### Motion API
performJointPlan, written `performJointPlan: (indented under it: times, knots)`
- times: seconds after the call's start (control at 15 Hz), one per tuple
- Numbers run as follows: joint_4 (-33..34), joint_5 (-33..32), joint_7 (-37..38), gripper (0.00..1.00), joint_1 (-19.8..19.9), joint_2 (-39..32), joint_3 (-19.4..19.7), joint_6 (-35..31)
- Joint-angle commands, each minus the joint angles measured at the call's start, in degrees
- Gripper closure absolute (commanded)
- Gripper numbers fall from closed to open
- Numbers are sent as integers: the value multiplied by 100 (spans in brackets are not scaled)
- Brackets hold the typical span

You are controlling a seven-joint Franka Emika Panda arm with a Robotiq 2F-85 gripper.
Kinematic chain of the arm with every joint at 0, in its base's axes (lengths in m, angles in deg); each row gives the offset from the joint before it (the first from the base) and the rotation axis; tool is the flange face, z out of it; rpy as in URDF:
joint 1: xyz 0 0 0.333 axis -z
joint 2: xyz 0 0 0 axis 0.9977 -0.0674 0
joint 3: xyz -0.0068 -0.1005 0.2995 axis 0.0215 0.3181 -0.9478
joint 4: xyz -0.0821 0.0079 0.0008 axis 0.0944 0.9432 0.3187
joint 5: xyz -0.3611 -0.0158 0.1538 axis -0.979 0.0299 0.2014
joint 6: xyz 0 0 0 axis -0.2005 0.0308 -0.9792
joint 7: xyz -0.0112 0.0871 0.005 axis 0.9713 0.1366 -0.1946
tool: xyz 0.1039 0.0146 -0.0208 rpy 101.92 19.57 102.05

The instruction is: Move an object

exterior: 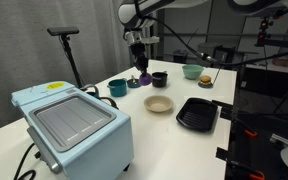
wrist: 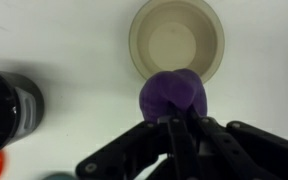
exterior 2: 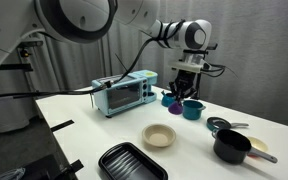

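The gripper moves over the tan bowl's empty hollow (exterior: 158, 103) (wrist: 173, 43) next, below it toward the wrist view's top, and lowers to release the purple object there.
The purple object (wrist: 172, 95) is small and rounded and sits between my gripper's (wrist: 174, 128) fingers, which are shut on it. In the wrist view it hangs over the white table just behind the tan bowl (wrist: 176, 40). In both exterior views the gripper (exterior: 139, 66) (exterior 2: 182, 88) is held above the table, just behind the tan bowl (exterior: 159, 78). The purple object (exterior: 142, 75) shows just under the fingers there. The tan bowl (exterior: 159, 104) (exterior 2: 159, 135) stands empty nearer the table's middle.
A light blue toaster oven (exterior: 74, 125) (exterior 2: 124, 93) stands at one end of the white table. A black ridged tray (exterior: 197, 113) (exterior 2: 132, 162) lies near the tan bowl. A green bowl (exterior: 192, 71) stands beyond the black pot. A black pot (exterior 2: 231, 147) stands near the table edge.
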Motion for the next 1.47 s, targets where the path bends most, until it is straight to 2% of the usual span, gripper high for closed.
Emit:
performJointPlan:
  times: [0.0, 0.2, 0.4, 0.73, 1.07, 1.13, 1.2, 1.4]
  knots:
    - [-1377, -194, -480, 98, 7, 839, -32, -87]
    - [-2222, -287, -609, 98, -37, 1239, -62, -292]
    - [-3091, -89, -569, 98, -6, 1539, -139, -976]
    - [-4541, 169, -464, 98, -3, 1848, -240, -2875]
    - [-5230, 524, -638, 98, 159, 1998, -270, -4519]
    - [-5296, 552, -642, 66, 173, 2053, -261, -4671]
    - [-5329, 580, -656, 65, 201, 2092, -257, -4762]
    - [-5314, 685, -698, 43, 308, 2193, -266, -4700]
